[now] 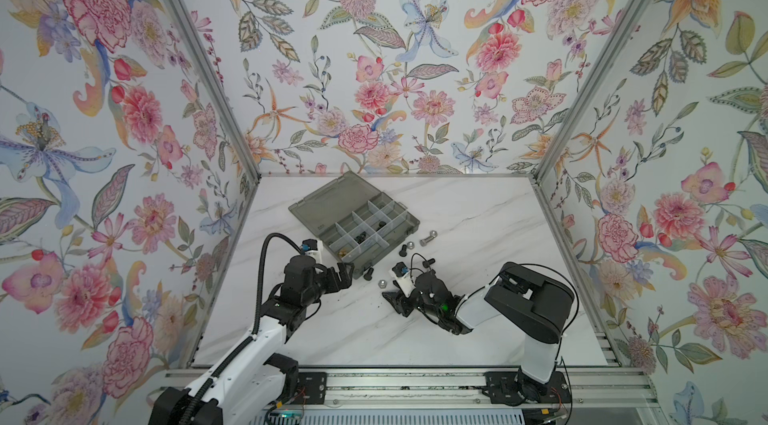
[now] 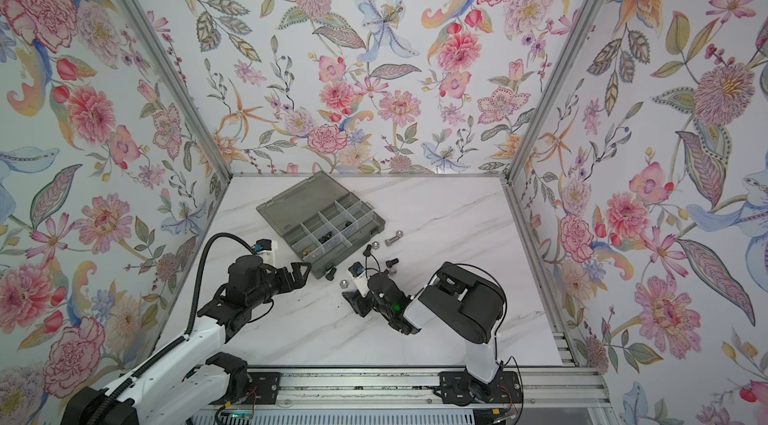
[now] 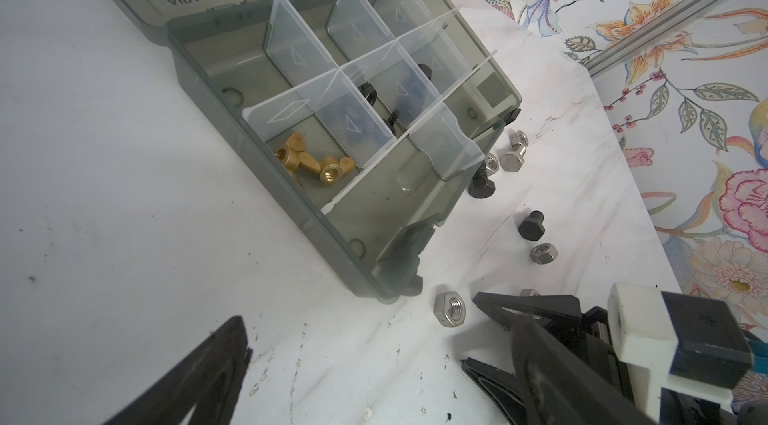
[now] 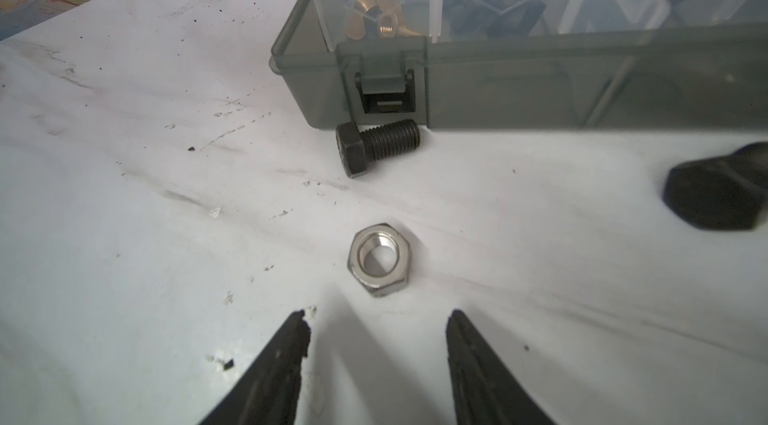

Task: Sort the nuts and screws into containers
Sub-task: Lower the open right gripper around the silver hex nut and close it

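Note:
My right gripper reaches outward over the marble next until its open fingers straddle the silver hex nut (image 1: 382,284) (image 4: 380,259), centered just beyond them, and then closes.
The grey organizer box (image 1: 324,205) lies open with its containers (image 3: 291,57) split by clear dividers. Brass wing nuts (image 3: 311,159) fill one compartment and black pieces (image 3: 370,92) lie in the compartments beside it. On the marble a silver hex nut (image 4: 380,259) lies just ahead of my right gripper (image 4: 376,319), which is open and holds nothing. Against the box's latch rests a black screw (image 4: 374,146). My left gripper (image 1: 346,274) hangs open and empty at the box's near corner. In both top views the silver nut (image 2: 344,283) sits between the two grippers.
More loose parts lie right of the box: black screws (image 1: 403,250) (image 1: 428,263), a silver bolt (image 1: 428,240) and silver nuts (image 1: 410,244) (image 1: 433,232). The hinged lid (image 1: 320,194) lies flat behind the box. Floral walls with metal posts (image 1: 536,178) enclose the table.

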